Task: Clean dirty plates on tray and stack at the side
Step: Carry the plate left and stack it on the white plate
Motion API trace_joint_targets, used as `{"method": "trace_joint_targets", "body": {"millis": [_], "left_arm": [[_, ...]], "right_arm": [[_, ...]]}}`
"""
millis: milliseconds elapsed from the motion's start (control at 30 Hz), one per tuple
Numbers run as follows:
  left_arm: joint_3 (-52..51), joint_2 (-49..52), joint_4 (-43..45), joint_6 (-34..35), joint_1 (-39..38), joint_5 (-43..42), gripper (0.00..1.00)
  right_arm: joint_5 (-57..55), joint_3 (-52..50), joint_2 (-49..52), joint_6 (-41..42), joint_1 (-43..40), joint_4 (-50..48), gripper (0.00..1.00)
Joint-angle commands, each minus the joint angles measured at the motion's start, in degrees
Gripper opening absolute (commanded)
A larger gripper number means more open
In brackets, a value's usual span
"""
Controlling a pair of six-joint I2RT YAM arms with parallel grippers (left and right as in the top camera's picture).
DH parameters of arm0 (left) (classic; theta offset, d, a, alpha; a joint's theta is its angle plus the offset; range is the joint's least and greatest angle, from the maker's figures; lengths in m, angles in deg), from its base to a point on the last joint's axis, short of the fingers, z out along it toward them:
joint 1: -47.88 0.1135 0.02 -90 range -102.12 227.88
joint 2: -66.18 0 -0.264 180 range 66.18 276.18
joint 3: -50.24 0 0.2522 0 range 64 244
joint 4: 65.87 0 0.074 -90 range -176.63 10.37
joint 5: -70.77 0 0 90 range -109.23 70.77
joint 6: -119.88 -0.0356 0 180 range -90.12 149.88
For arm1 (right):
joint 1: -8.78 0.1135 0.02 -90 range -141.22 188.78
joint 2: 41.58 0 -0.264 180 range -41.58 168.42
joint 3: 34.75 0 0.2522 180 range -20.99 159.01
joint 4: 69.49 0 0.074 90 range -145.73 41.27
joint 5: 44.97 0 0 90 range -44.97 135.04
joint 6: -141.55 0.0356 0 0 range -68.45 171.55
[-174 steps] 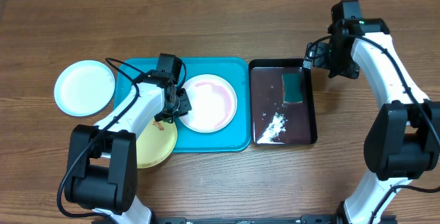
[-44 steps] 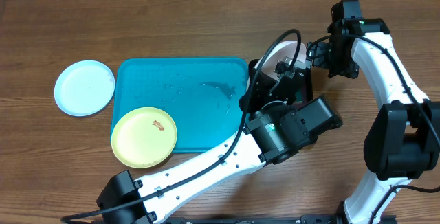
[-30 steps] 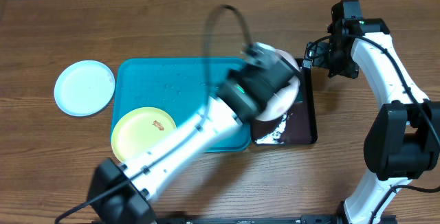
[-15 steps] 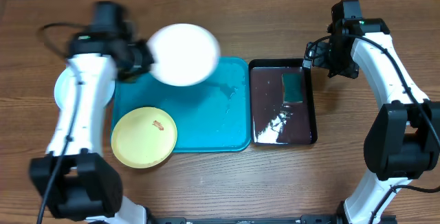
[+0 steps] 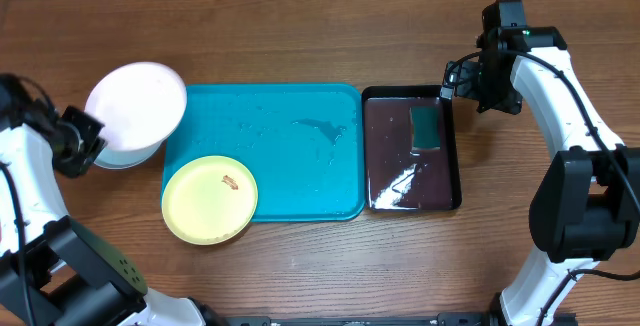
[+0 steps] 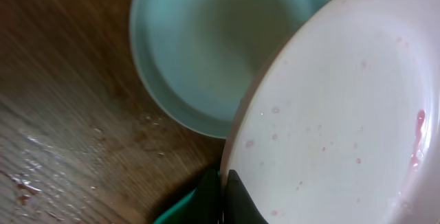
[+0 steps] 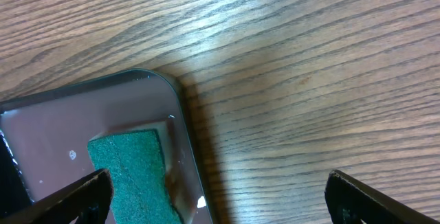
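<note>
The raised white plate hangs off-centre toward the tray, so I should move my left gripper away from the turquoise tray and lower it onto the mint plate [image 5: 125, 151] [image 6: 227, 37].
My left gripper [image 5: 92, 134] is shut on the rim of the white plate [image 5: 137, 104] and holds it tilted over the pale mint plate [image 5: 118, 160], which lies on the table left of the turquoise tray [image 5: 290, 166]. In the left wrist view the jaws [image 6: 224, 198] pinch the white plate [image 6: 344, 107], which has faint pink specks and a smear; the mint plate [image 6: 213, 45] lies below. The pale yellow plate [image 5: 210, 200], with a small red-brown smear, sits on the tray's front left corner. My right gripper [image 5: 462, 84] is open and empty above the black tray's far right corner [image 7: 220, 207].
A glossy black tray [image 5: 400, 181] holding liquid stands right of the turquoise tray, with a green sponge [image 5: 426, 127] in its back right part. The sponge [image 7: 130, 172] and the tray's rim [image 7: 161, 80] also show in the right wrist view. Water drops lie on the turquoise tray.
My left arm has swung the white plate from the black tray across the turquoise tray to the left, and now holds it over the mint plate. The right arm has not moved.
</note>
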Motion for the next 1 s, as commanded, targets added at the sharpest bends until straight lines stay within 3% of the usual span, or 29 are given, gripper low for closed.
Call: {"method": "trace_joint_targets", "body": {"millis": [0, 233, 800, 867, 967], "left_arm": [[-3.91, -1.14, 2.97, -0.96, 1.27, 5.25, 0.04], [-6.99, -0.46, 9.70, -0.15, 2.03, 8.81, 0.08], [-6.99, -0.20, 14.73, 1.14, 2.01, 11.28, 0.09], [-6.99, -0.17, 15.04, 1.11, 2.01, 11.28, 0.19], [-6.99, -0.17, 15.37, 1.11, 1.99, 10.82, 0.58]], "right_arm": [[-0.17, 1.05, -1.01, 0.37, -0.07, -0.20, 1.00], [-0.17, 1.05, -1.01, 0.37, -0.07, -0.20, 1.00], [-0.17, 1.05, -1.01, 0.37, -0.07, -0.20, 1.00], [-0.17, 1.05, -1.01, 0.37, -0.07, -0.20, 1.00], [-0.17, 1.05, -1.01, 0.37, -0.07, -0.20, 1.00]]}}
